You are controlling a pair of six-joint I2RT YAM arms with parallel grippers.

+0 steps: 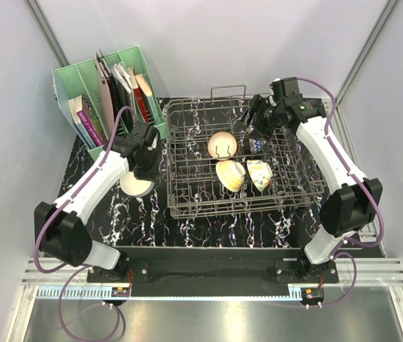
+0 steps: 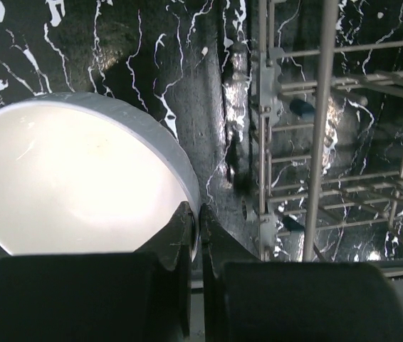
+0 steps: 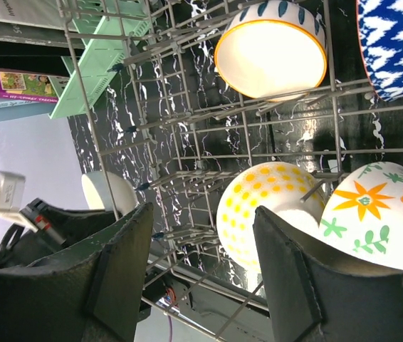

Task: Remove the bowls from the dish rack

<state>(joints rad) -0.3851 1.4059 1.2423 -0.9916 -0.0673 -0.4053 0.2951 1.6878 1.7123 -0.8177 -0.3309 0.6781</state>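
The robot will next lower its left gripper beside the rack (image 1: 187,199) until the white bowl (image 1: 134,187) meets the black marbled mat, since bare mat lies clear of the rack there.
The grey wire dish rack (image 1: 187,199) holds several bowls: an orange-rimmed cream one (image 1: 222,145), a blue-and-white one (image 1: 256,144), a yellow-dotted one (image 1: 231,174) and a floral one (image 1: 259,174). A plain white bowl (image 1: 134,187) sits left of the rack over the black marbled mat. My left gripper (image 2: 196,228) is shut on the rim of that white bowl (image 2: 73,185), one finger inside and one outside. My right gripper (image 3: 201,263) hangs open above the rack's back right part, with nothing between its fingers. Below it lie the yellow-dotted bowl (image 3: 265,210) and the floral bowl (image 3: 379,214).
A green file holder (image 1: 80,85) with books stands at the back left, close to the left arm and the rack's left corner. The rack wall (image 2: 322,142) rises just right of the left gripper. Grey enclosure walls bound both sides and the back.
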